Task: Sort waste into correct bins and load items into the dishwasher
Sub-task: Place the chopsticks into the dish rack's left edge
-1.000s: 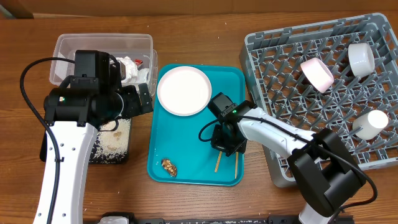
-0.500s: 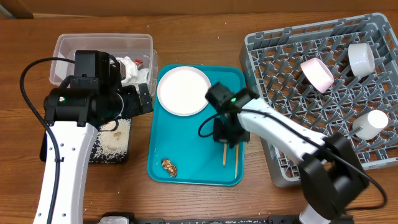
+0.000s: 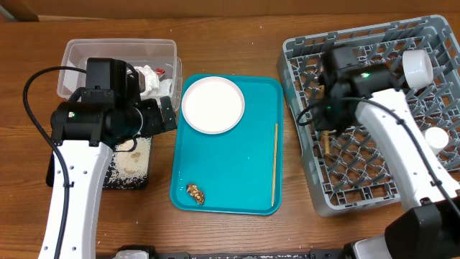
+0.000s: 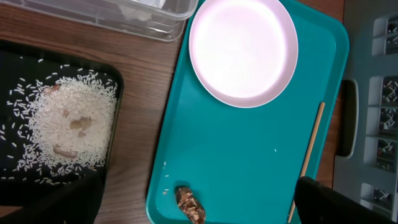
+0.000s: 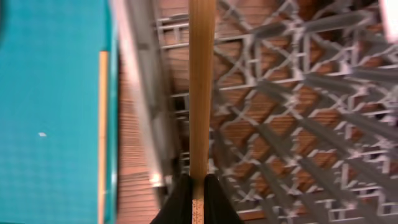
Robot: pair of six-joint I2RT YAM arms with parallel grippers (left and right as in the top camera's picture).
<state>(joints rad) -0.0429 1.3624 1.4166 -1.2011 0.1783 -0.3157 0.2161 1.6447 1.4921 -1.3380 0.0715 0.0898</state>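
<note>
The chopstick comes down onto the rack's edge strip [image 3: 325, 164] by the teal tray [image 3: 230, 165] next and my right gripper releases it there, as it already lines up with that side.
My right gripper [image 5: 198, 186] is shut on a wooden chopstick [image 5: 201, 81] and holds it over the left part of the grey dish rack [image 3: 309, 180]; its tip shows in the overhead view [image 3: 328, 146]. The other chopstick [image 3: 274, 164] lies on the teal tray [image 3: 230, 165], with the white plate [image 3: 213, 105] and a brown food lump [image 3: 195, 192]. A white bowl [image 3: 417, 68] and a white cup [image 3: 436, 137] sit in the rack. My left gripper [image 4: 196, 200] is open and empty, near the left edge of the teal tray.
The clear tub [image 3: 72, 54] at the back left holds white tissue [image 3: 147, 75]. The black tray [image 3: 126, 180] in front of it holds rice crumbs [image 4: 68, 124]. My left arm covers much of both bins.
My right gripper lifted one chopstick off the teal tray and carried it right, over the rack. The other chopstick still lies at the right of the tray. The left arm has not moved.
</note>
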